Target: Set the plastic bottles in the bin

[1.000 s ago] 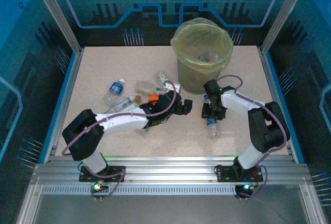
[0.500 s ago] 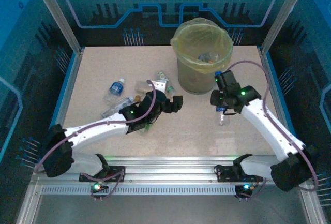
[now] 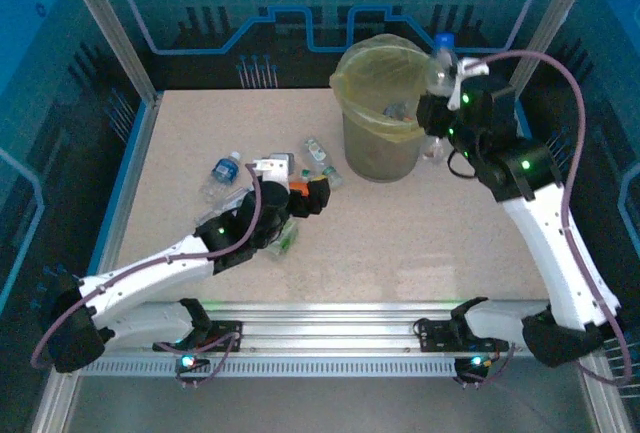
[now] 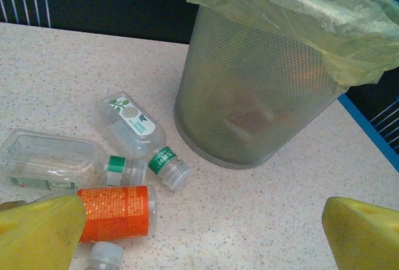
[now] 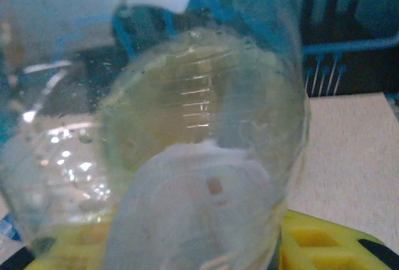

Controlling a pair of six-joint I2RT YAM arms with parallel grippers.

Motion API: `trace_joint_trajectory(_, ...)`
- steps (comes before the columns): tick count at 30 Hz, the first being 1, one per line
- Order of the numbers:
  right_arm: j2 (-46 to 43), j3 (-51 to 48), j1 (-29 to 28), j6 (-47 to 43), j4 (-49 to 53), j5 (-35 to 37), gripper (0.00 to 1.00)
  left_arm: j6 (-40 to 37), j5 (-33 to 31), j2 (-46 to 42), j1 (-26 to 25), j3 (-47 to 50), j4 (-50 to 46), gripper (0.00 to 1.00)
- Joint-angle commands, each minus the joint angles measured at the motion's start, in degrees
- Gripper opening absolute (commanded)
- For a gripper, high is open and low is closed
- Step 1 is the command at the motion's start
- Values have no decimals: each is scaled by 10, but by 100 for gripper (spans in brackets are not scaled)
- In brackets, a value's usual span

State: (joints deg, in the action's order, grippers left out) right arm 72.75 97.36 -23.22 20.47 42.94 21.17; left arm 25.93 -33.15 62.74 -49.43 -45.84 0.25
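The clear plastic bottle [image 3: 440,55] is still out at the bin's rim. My right gripper should next move over the bin's opening [image 3: 376,75], then go down and let go of it.
My right gripper [image 3: 442,78] is shut on a clear plastic bottle [image 3: 440,55] with a blue cap, held high over the right rim of the bin [image 3: 372,78]. That bottle [image 5: 199,158] fills the right wrist view, with a yellow finger pad [image 5: 324,245] beside it. My left gripper [image 3: 295,181] stands open low over a cluster of bottles left of the bin. In the left wrist view an orange-labelled bottle [image 4: 115,211] lies by my left fingertip [image 4: 37,232], and two green-banded bottles [image 4: 134,126] [image 4: 56,164] lie beyond it.
The mesh wall of the bin [image 4: 249,108] rises close ahead of my left gripper. A blue-labelled bottle [image 3: 222,171] and a clear one [image 3: 235,198] lie further left. A green bottle [image 3: 285,238] lies under the left arm. Metal frame posts edge the table.
My right arm has lifted the clear bottle from the table up to the bin's rim. My left arm has drawn back and swung left over the bottle cluster.
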Motion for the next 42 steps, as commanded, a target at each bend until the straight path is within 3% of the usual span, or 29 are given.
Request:
trace_joint_trajectory(1,71,74,-5,-58,-52,16,34,-8,-19,-20,4,16,-1,99)
trace_joint_trajectory(10,277,254,6,-94,-114,-15,33,-3,-22,-34,4,23,-22,99)
trace_joint_trajectory(16,358,283,8,-78,-149,-28,33,-5,-26,-46,6,29,-25,99)
trace_joint_trajectory(28,321,87,7,20,-297,-44,41,-14,-31,-61,12,36,-31,99)
trace_joint_trajectory(34,273,-25,6,58,-374,-43,55,-14,-25,-56,12,36,-27,99)
trace_joint_trajectory(42,246,-68,6,67,-370,-20,77,-19,-24,-53,12,32,-32,99)
